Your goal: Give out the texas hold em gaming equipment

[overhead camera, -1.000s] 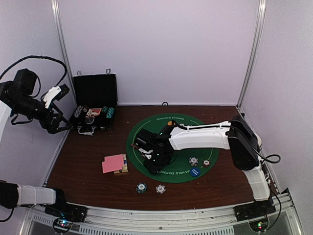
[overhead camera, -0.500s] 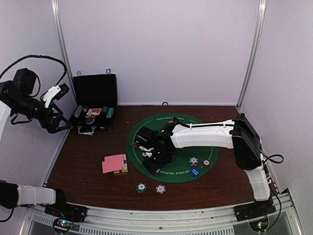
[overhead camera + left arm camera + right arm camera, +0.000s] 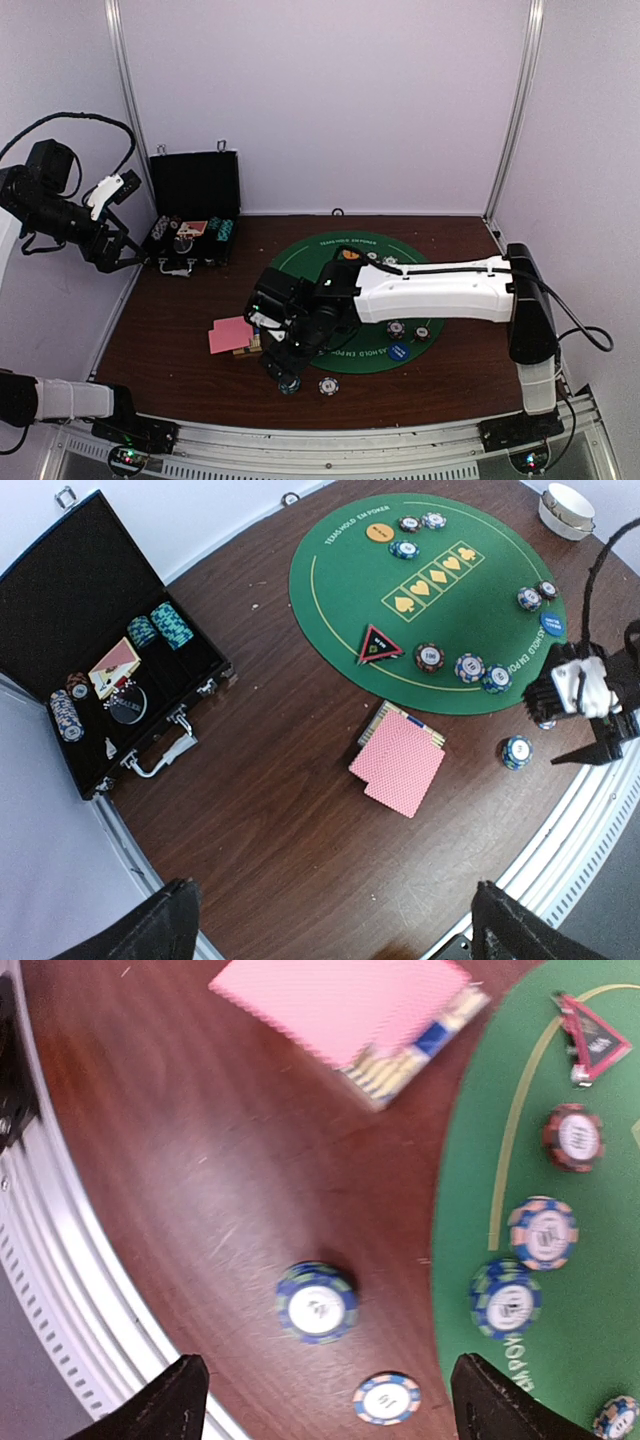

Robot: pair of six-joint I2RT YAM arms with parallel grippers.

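Observation:
My right gripper is coming down next, with its fingers open around the top of the blue-green chip stack (image 3: 289, 385), since those chips still stand off the green mat (image 3: 395, 250).
Pink-backed cards (image 3: 398, 763) (image 3: 340, 1000) (image 3: 230, 333) lie fanned over a small card box (image 3: 415, 1045) on the wood, left of the green mat (image 3: 395, 250). On the mat sit a red-black triangular marker (image 3: 375, 645), an orange disc (image 3: 378, 533), a blue disc (image 3: 552, 623) and several striped chips (image 3: 543, 1232). My right gripper (image 3: 330, 1410) (image 3: 285, 348) hovers open above a blue-green chip stack (image 3: 317, 1303) and a blue-peach chip (image 3: 387, 1398) on bare wood. My left gripper (image 3: 335, 930) is open, held high over the table's left side.
A black hinged case (image 3: 100, 650) lies open at the back left with chips inside. A white bowl (image 3: 565, 505) sits beyond the mat's far right. The metal rail (image 3: 60, 1290) runs along the near table edge, close to the two loose chips.
My right arm swung from the mat's left part toward the near-left, over the chips on bare wood, and its jaws widened. The left arm stayed still.

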